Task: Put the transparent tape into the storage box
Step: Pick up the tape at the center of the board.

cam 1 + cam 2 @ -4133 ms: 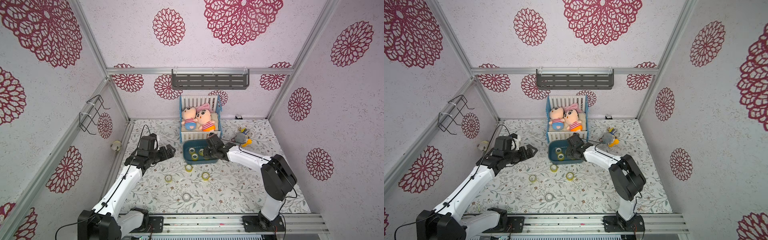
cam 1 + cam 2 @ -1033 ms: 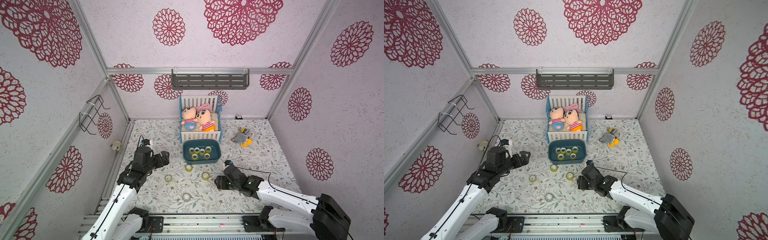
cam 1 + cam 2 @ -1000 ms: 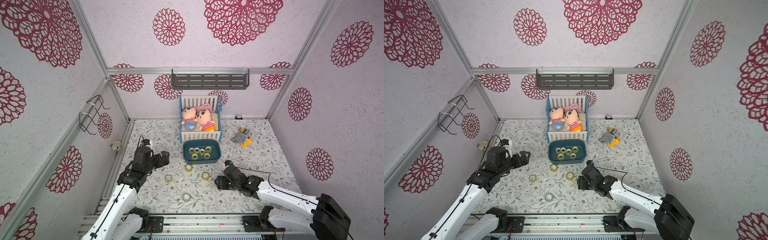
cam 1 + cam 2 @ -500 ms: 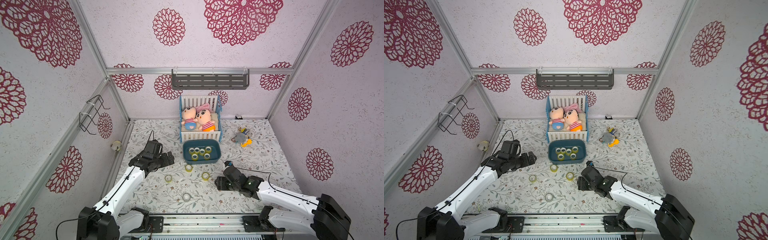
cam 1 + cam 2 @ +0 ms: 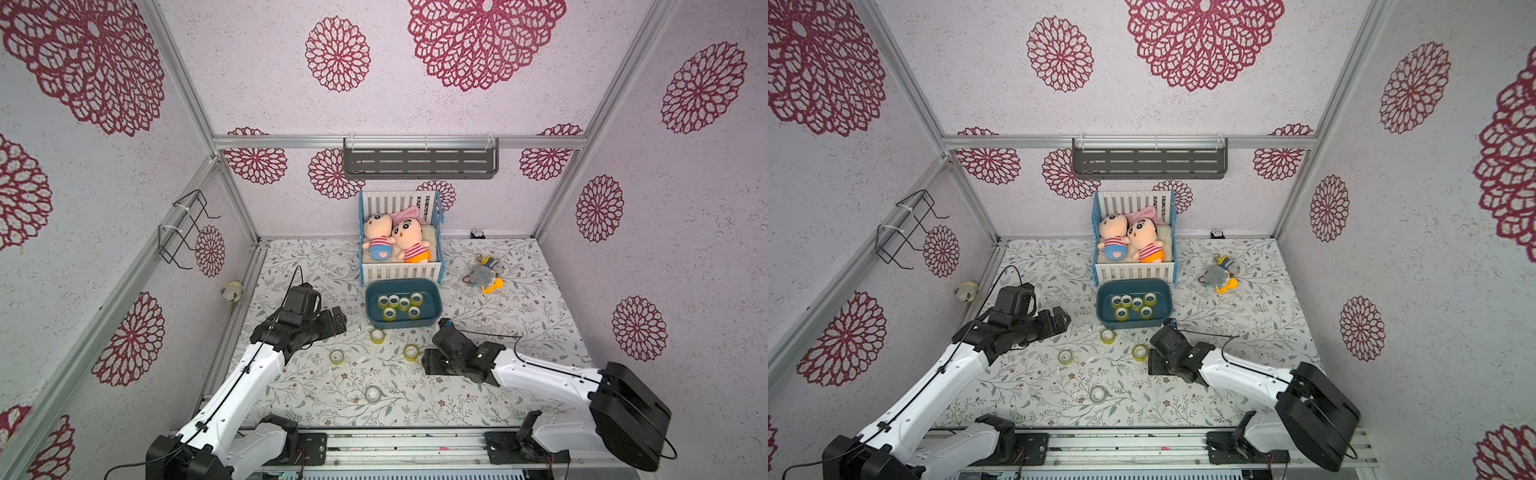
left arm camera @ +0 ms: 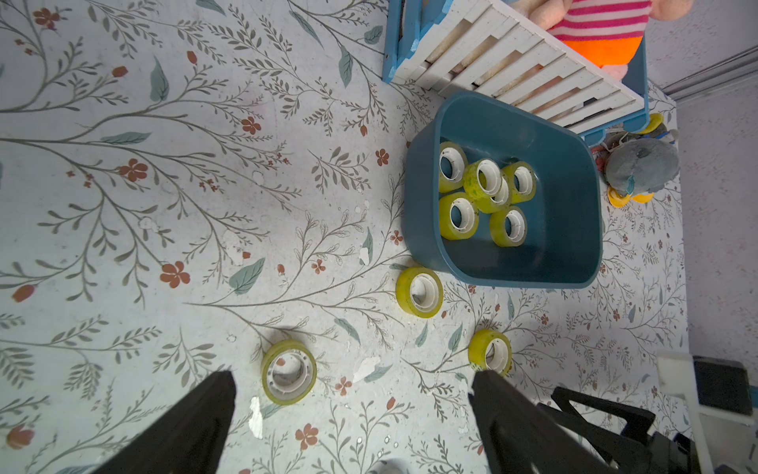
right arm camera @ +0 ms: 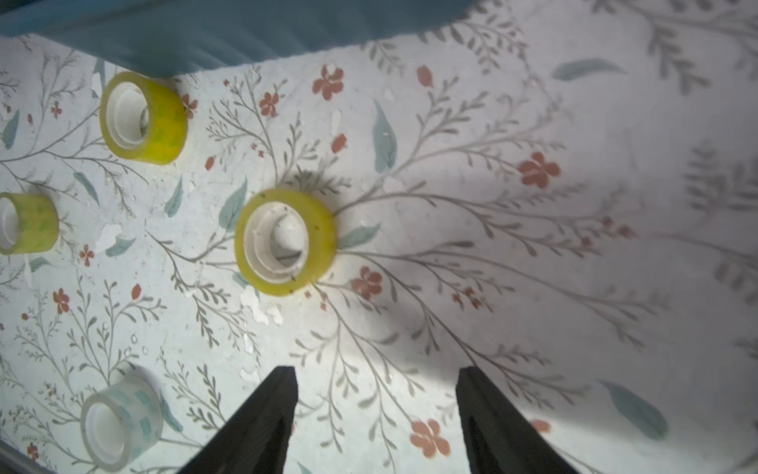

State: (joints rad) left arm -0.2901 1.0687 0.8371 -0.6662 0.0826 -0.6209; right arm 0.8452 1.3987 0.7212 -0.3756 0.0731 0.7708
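Note:
The closest yellowish roll has its hollow core facing up. So my right gripper moves over to it and down next, straddling the roll's ring on the gripper's side.
The teal storage box (image 5: 401,324) (image 5: 1133,323) stands in front of the crib with several yellowish transparent tape rolls (image 6: 458,216) inside. Three more yellowish rolls (image 5: 377,336) (image 5: 337,356) (image 5: 411,352) and a clear roll (image 5: 372,393) (image 7: 119,422) lie on the floral floor. My right gripper (image 5: 428,360) (image 7: 377,369) is open and low, just right of one roll (image 7: 285,242), with nothing between its fingers. My left gripper (image 5: 338,321) (image 6: 355,375) is open and empty, left of the box, above two floor rolls (image 6: 289,371) (image 6: 490,352).
A white-slatted blue crib (image 5: 401,272) with two plush dolls sits against the back wall. A grey plush toy (image 5: 482,274) lies to its right. A grey shelf (image 5: 419,163) hangs on the back wall and a wire rack (image 5: 183,228) on the left wall.
My right gripper, already low near the front floor rolls, has moved slightly left toward one. My left arm has swung inward toward the box and rolls.

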